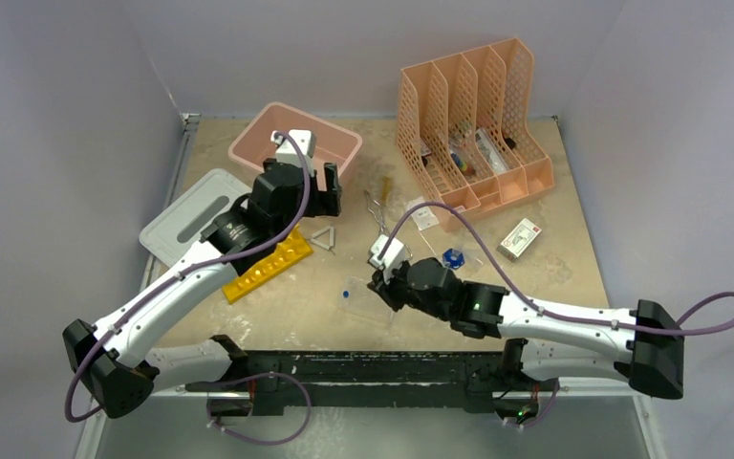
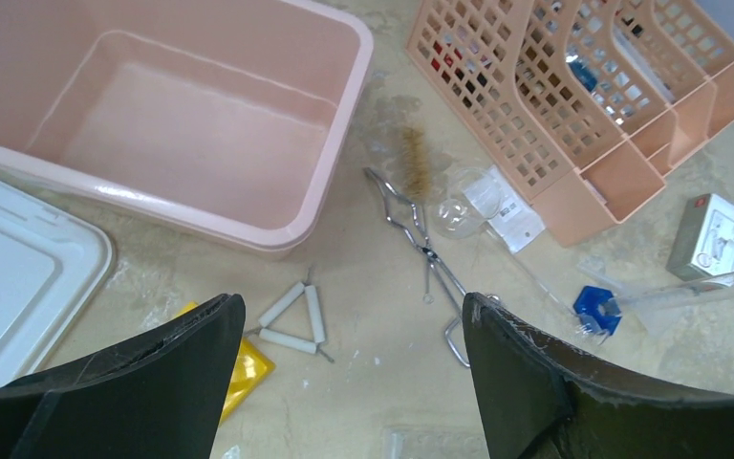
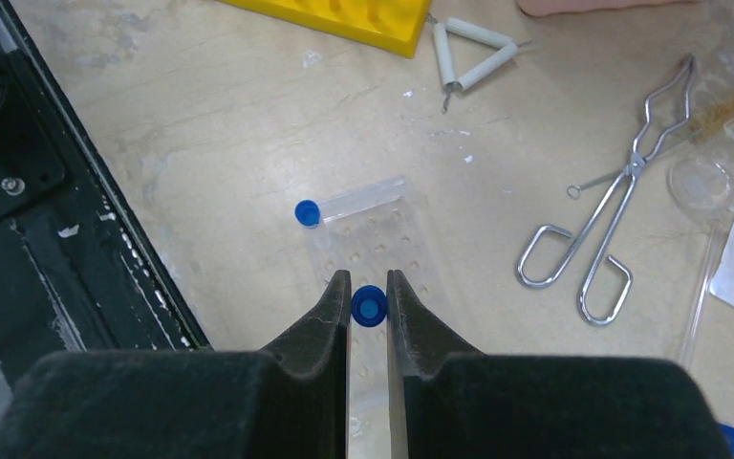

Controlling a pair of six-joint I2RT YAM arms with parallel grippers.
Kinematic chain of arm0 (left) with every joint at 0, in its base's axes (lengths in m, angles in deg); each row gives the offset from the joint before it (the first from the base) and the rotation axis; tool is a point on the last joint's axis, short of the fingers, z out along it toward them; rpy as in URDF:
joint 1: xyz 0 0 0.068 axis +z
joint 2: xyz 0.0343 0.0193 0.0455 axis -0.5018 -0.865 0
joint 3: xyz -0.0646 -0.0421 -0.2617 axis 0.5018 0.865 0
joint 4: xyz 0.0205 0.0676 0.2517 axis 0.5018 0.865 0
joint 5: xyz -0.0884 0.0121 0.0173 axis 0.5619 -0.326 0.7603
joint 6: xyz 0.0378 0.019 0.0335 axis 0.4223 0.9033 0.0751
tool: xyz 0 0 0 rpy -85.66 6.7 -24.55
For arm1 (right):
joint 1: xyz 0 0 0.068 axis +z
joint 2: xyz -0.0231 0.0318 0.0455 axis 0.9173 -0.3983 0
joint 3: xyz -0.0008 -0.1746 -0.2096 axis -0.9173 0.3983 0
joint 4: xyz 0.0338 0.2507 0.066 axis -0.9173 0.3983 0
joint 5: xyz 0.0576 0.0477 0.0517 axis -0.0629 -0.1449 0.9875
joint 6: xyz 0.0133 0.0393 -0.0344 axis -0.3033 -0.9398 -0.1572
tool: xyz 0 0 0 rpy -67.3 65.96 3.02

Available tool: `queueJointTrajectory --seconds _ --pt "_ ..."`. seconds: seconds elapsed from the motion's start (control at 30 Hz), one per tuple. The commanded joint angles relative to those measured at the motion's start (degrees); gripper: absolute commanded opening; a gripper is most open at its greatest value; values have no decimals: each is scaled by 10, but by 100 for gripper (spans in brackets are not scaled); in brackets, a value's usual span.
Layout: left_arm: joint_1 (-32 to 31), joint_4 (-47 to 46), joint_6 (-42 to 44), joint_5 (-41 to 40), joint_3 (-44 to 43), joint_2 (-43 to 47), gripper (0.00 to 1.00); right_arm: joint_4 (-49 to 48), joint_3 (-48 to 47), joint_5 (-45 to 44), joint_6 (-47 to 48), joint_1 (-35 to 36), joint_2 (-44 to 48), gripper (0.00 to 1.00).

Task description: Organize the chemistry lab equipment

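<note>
The tray's open hole beside the other vial is below my right gripper, to its left in the top view. My right gripper needs to move to that hole next, go down and let go.
My right gripper (image 3: 369,277) is shut on a tiny blue-capped vial (image 3: 369,307), held upright over the clear plastic tray (image 3: 375,239) near the table's front edge (image 1: 368,298). A second vial (image 3: 308,212) stands in the tray's near left corner. My left gripper (image 2: 352,306) hangs open and empty above the wire triangle (image 2: 291,320), just in front of the pink tub. The yellow rack (image 1: 269,263) lies flat under the left arm. The metal tongs (image 2: 420,244) rest right of the triangle (image 1: 323,238).
A pink tub (image 1: 294,143) stands at the back left, its grey lid (image 1: 191,215) beside it. A peach file holder (image 1: 473,115) stands back right. A small brush (image 2: 414,163), a blue piece (image 1: 453,256), clear packets and a white box (image 1: 520,237) lie mid-table.
</note>
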Motion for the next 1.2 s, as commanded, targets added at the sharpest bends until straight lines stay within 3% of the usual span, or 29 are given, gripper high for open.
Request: queueJointTrajectory --seconds 0.0,0.43,1.17 --pt "14 -42 -1 8 20 14 83 -141 35 -27 52 21 4 5" --pt "15 -41 11 18 27 6 84 -260 86 62 33 23 -41 5" --pt "15 -27 23 42 24 -10 83 -326 112 41 21 23 -117 4"
